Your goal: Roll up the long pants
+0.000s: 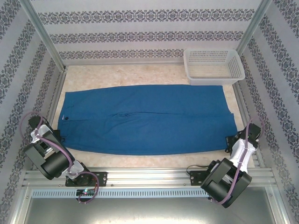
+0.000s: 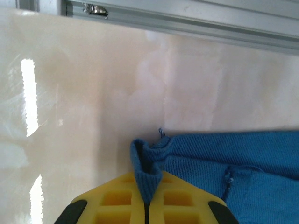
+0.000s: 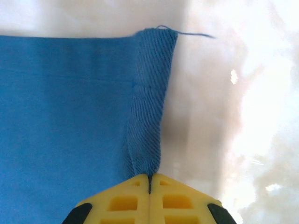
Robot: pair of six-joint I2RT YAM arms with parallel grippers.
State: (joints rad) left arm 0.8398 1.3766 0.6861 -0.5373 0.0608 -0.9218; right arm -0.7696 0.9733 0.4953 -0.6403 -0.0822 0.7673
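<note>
The pants (image 1: 149,119) lie flat, so my right gripper will lift the edge of the hem outward over their far corner by the basket, which is outward of the gripper, and let go.
The long pants (image 1: 149,119) lie spread flat across the table, royal blue, waist to the left and leg ends to the right. My left gripper (image 1: 56,139) is at their near left corner. In the left wrist view its yellow fingers (image 2: 148,181) are shut on a pinched-up fold of the blue cloth (image 2: 233,158). My right gripper (image 1: 232,141) is at the near right corner. In the right wrist view it (image 3: 149,178) is shut on the hem edge of the pants (image 3: 60,116), and the cloth rises in a ridge to the jaws.
A white lattice basket (image 1: 214,65) stands at the back right, just beyond the pants. Patterned walls close in the left, right and back. A metal rail (image 1: 149,175) runs along the near edge between the arm bases.
</note>
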